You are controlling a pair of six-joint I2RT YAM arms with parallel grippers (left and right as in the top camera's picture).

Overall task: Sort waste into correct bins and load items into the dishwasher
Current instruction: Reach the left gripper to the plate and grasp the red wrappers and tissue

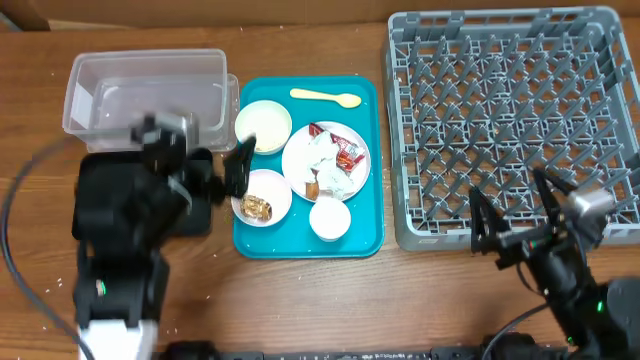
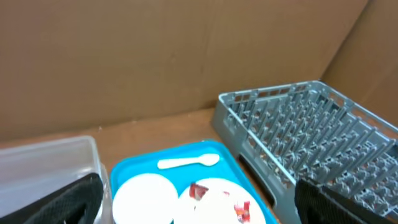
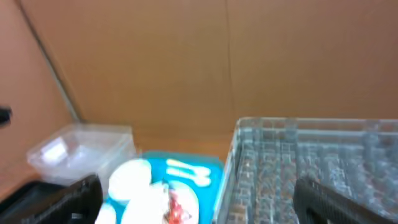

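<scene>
The left gripper moves toward the right in the overhead view and down onto the red wrapper's far end (image 1: 317, 130) (image 2: 198, 191) next, as that end sticks out past the napkin.
The teal tray (image 1: 366, 215) holds an empty white bowl (image 1: 263, 125), a white bowl with brown food scraps (image 1: 262, 196), a white plate (image 1: 300, 160) bearing a crumpled napkin (image 1: 325, 160) and a red wrapper (image 1: 347, 155), a small white cup (image 1: 330, 218) and a pale yellow spoon (image 1: 325, 97). My left gripper (image 1: 232, 172) is open and empty at the tray's left edge, beside the scraps bowl. In the left wrist view its fingers (image 2: 199, 208) frame the empty bowl (image 2: 144, 198), plate (image 2: 217, 202) and spoon (image 2: 188, 162). My right gripper (image 1: 515, 218) is open and empty at the grey dish rack's (image 1: 515, 110) front edge; it also shows in the right wrist view (image 3: 199, 205).
The clear tub (image 1: 145, 90) stands at the back left. The black tray (image 1: 192, 222) lies in front of it, mostly hidden under my left arm. The rack (image 3: 311, 162) fills the right side. Cardboard walls close the back.
</scene>
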